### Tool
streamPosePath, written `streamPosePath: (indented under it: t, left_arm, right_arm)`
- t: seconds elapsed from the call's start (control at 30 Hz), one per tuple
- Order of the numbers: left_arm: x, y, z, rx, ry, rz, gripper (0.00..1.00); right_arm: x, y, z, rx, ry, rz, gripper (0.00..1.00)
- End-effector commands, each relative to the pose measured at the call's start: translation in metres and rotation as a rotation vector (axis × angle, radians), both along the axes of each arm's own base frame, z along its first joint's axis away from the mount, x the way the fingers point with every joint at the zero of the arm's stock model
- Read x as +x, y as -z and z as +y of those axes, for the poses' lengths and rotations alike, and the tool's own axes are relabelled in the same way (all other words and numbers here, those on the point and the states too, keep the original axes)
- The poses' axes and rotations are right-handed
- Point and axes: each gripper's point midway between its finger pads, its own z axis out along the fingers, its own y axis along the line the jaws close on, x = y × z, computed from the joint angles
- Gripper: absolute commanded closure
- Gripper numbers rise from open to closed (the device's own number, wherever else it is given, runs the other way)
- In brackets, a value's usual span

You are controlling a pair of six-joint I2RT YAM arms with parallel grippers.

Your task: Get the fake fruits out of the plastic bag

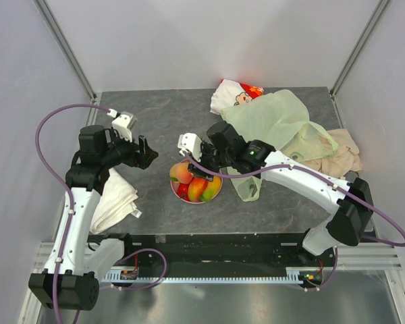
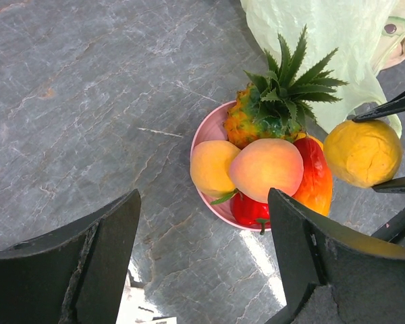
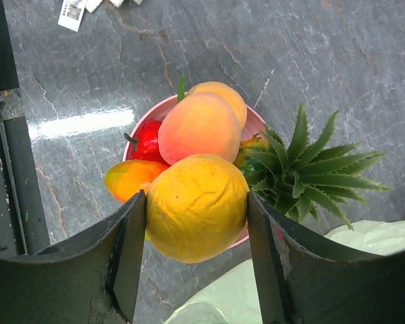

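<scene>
My right gripper lowers a little over the plate's bag-side edge next and opens to let the fruit drop, as the wrinkled yellow fruit still hangs above it.
A pink plate in the middle of the table holds fake fruits: a pineapple, a peach, a mango, a red pepper and an orange-yellow fruit. High above the plate's edge on the bag's side, my right gripper is shut on a wrinkled yellow fruit, also seen in the left wrist view. From above, that arm covers the held fruit. The pale-green plastic bag lies crumpled behind and to the right. My left gripper hovers open and empty left of the plate.
A white-and-red cartoon pouch lies at the back by the bag. A beige cloth sits at the right edge. A folded white towel lies beside the left arm, near the table's front edge.
</scene>
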Motion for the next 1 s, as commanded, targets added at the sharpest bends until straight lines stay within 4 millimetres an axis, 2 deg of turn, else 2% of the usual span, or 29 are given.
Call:
streamPosePath:
  t: [0.0,0.43,0.7,0.73,0.87,0.97]
  left_arm:
    - [0.003,-0.008,0.002,-0.011,-0.011,-0.024,0.17]
    - [0.004,-0.005,0.003,-0.014,-0.013,-0.018,0.17]
    - [0.004,-0.003,0.003,-0.013,-0.013,-0.013,0.17]
    - [0.004,-0.003,0.003,-0.013,-0.013,-0.013,0.17]
    - [0.005,-0.003,0.003,-0.018,-0.015,-0.012,0.17]
    - [0.005,-0.004,0.003,-0.016,-0.014,-0.013,0.17]
  right_arm:
    - [0.007,0.002,0.008,0.011,0.002,-0.015,0.51]
    - [0.018,0.020,0.004,-0.049,0.029,-0.037,0.48]
    - [0.023,0.027,0.003,-0.074,0.046,-0.047,0.40]
    - [0.024,0.026,0.002,-0.074,0.049,-0.051,0.39]
    - [0.026,0.026,0.001,-0.079,0.056,-0.057,0.21]
    - [0.027,0.028,0.000,-0.085,0.062,-0.060,0.17]
